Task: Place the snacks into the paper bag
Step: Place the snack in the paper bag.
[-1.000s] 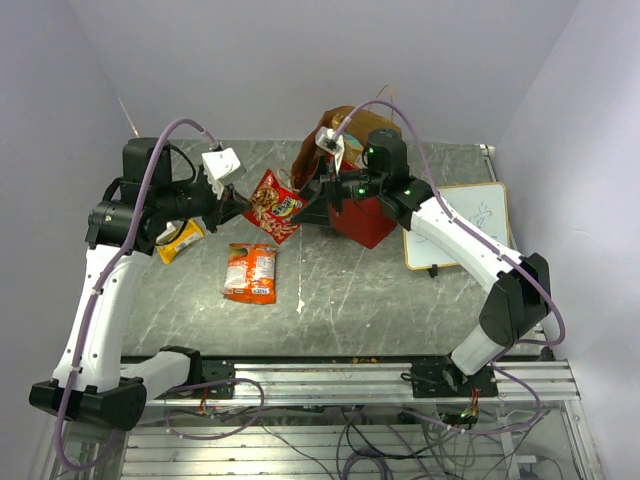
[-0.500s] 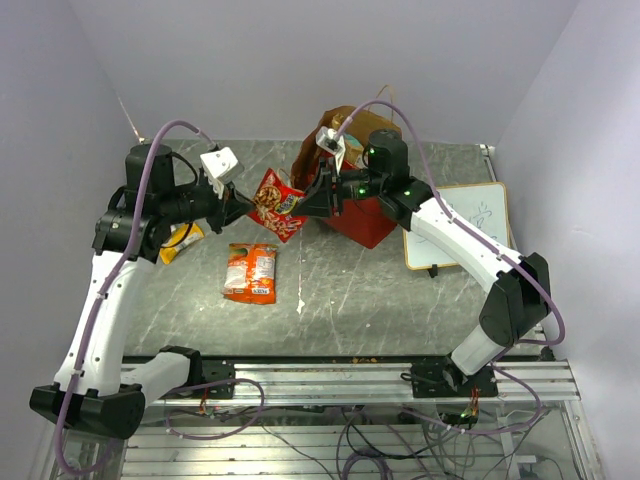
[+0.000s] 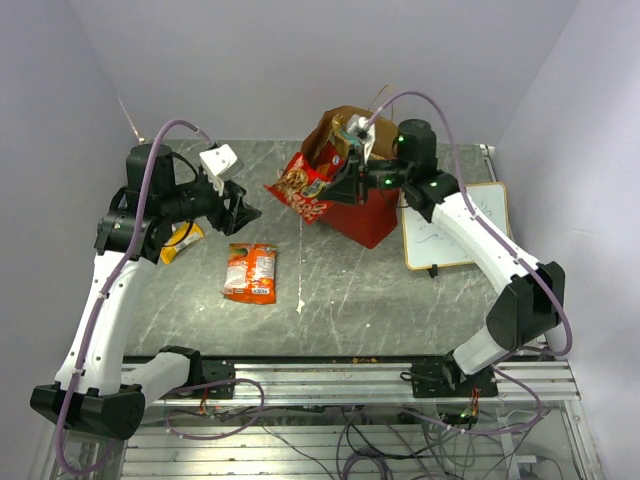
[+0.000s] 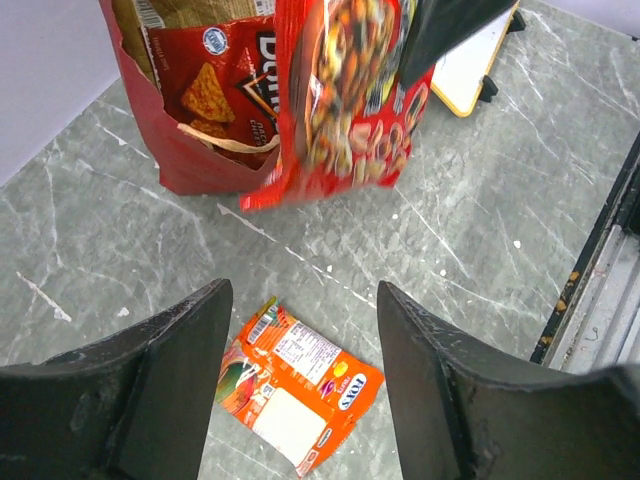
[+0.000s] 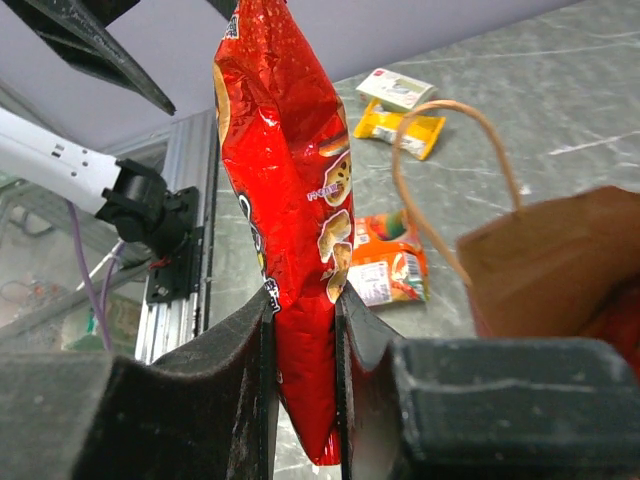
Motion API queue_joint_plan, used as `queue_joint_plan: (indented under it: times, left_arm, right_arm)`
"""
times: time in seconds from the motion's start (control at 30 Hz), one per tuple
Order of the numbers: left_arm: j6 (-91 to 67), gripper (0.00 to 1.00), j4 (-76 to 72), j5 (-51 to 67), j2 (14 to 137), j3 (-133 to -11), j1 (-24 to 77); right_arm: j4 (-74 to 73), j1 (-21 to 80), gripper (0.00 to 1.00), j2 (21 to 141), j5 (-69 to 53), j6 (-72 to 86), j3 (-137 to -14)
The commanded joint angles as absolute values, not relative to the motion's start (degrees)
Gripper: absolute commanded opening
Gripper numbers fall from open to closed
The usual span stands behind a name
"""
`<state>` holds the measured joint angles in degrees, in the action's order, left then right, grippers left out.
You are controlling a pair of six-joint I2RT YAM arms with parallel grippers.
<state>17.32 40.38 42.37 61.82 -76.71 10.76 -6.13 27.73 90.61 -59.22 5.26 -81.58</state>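
Note:
The robot's right gripper will swing outward next, tip down into the paper bag's open mouth [image 3: 329, 149] [image 5: 606, 308] and let go of the packet, because the bag's opening is outward of its fingers.
My right gripper [image 3: 338, 186] [image 5: 303, 325] is shut on the lower edge of a red snack packet [image 3: 305, 187] [image 5: 285, 190], which hangs in the air right beside the paper bag's [image 3: 368, 218] left rim. The bag stands upright, red outside, with a red chip bag [image 4: 215, 85] showing inside it. My left gripper [image 3: 242, 211] [image 4: 305, 295] is open with nothing between its fingers, above the table to the left of the held packet. An orange packet [image 3: 250, 272] [image 4: 298, 385] lies flat on the table below it. A yellow packet [image 3: 181, 240] [image 5: 400, 132] and a teal-white packet [image 5: 397, 88] lie at the far left.
A wood-framed whiteboard [image 3: 455, 225] lies to the right of the bag. The bag's thin paper handle [image 5: 450, 165] loops up near my right fingers. The metal rail [image 3: 330, 375] runs along the table's near edge.
The left gripper has opened and let go of the red packet. The right gripper shut on it and carried it right and back, up to the bag's rim.

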Motion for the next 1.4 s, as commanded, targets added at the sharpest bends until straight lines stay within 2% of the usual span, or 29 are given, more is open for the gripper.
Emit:
queue_joint_plan:
  times: [0.0,0.1,0.33,0.7,0.87,1.37]
  left_arm:
    - [17.91,0.72,40.01,40.52,61.54,-78.96,10.81]
    - [17.96,0.74,40.41,39.12,61.70,-79.80,10.56]
    - [17.25,0.78,40.29,34.37,61.79,-80.51,10.38]
    - [15.90,0.86,38.63,21.67,60.84,-79.42,9.43]
    - [16.17,0.86,38.32,21.64,60.74,-78.94,8.99]
    - [16.50,0.86,38.23,22.52,61.11,-78.57,8.61]
  right_arm:
    - [-7.80,23.06,0.01,87.05,-60.76,3.90,-85.16]
    - [-11.67,20.69,0.00,86.86,-58.49,1.44,-88.22]
    - [-20.47,19.26,0.00,88.21,-44.96,-5.78,-96.54]
    - [-23.27,19.26,0.00,93.63,-23.53,-11.59,-103.66]
    - [-23.31,19.26,0.00,96.09,-19.77,-13.44,-105.37]
    - [-34.31,19.98,0.03,107.97,-21.59,-17.55,-115.41]
